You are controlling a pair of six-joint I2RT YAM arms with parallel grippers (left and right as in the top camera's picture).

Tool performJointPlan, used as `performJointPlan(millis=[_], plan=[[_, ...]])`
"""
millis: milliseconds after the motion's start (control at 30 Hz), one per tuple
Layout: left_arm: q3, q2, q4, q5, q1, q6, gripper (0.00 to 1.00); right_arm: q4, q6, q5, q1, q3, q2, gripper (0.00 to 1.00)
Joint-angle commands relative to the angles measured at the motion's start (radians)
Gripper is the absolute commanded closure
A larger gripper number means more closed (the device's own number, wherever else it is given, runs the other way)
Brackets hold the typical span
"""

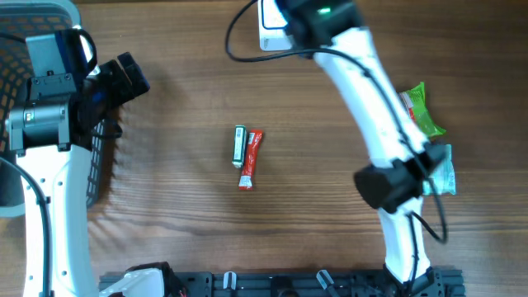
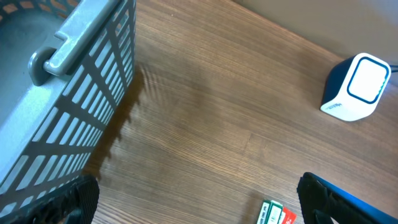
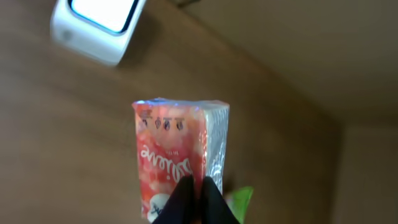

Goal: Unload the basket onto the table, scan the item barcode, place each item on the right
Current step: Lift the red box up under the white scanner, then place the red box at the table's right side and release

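The robot's right gripper should next move back from the scanner [image 1: 271, 31], lower the tissue pack onto the wood [image 1: 353, 134] next to the green packet and let go of it, because that wood is bare.
A pink and red tissue pack [image 3: 177, 152] stands upright in the right wrist view, and my right gripper [image 3: 198, 183] is shut on its lower edge. Just beyond it, at the upper left, sits the white barcode scanner [image 3: 96, 25] with its lit window. Seen from overhead, the right arm [image 1: 363, 74] reaches to the scanner [image 1: 271, 31] at the table's far edge and hides the pack. My left gripper [image 2: 198, 190] is open and empty over bare wood beside the basket. The scanner [image 2: 356, 87] also shows in the left wrist view, at the far right.
A grey mesh basket [image 1: 25, 49] stands at the far left under the left arm. A green stick pack [image 1: 240, 146] and a red one [image 1: 251, 160] lie side by side mid-table. A green packet [image 1: 422, 111] and a pale packet [image 1: 444, 172] lie at the right.
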Motion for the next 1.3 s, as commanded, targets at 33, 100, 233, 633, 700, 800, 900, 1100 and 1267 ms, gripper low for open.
performJointPlan(millis=[33,100,233,633,700,800,900,1100,1267], plan=[[0.01,-0.007,0.002,-0.006,0.004,0.02,0.0,-0.168,0.194,-0.266,-0.117,-0.019,0.027,0.95],[0.01,-0.007,0.002,-0.006,0.004,0.02,0.0,-0.166,0.201,-0.325,-0.158,-0.085,0.028,0.95],[0.01,-0.007,0.002,-0.006,0.004,0.02,0.0,-0.148,0.22,-0.328,-0.223,-0.248,0.028,0.96],[0.01,-0.007,0.002,-0.006,0.004,0.02,0.0,-0.138,0.264,-0.305,-0.259,-0.54,0.024,0.82],[0.01,-0.007,0.002,-0.006,0.004,0.02,0.0,-0.122,0.291,-0.26,-0.261,-0.566,0.024,0.67],[0.01,-0.007,0.002,-0.006,0.004,0.02,0.0,-0.122,0.317,-0.221,-0.261,-0.577,0.024,0.43],[0.01,-0.007,0.002,-0.006,0.004,0.02,0.0,-0.114,0.315,-0.222,-0.261,-0.577,0.024,0.26],[0.01,-0.007,0.002,-0.006,0.004,0.02,0.0,-0.054,0.23,-0.376,-0.26,-0.577,0.024,0.18],[0.01,-0.007,0.002,-0.006,0.004,0.02,0.0,0.039,0.234,-0.589,-0.26,-0.577,0.024,0.0]])
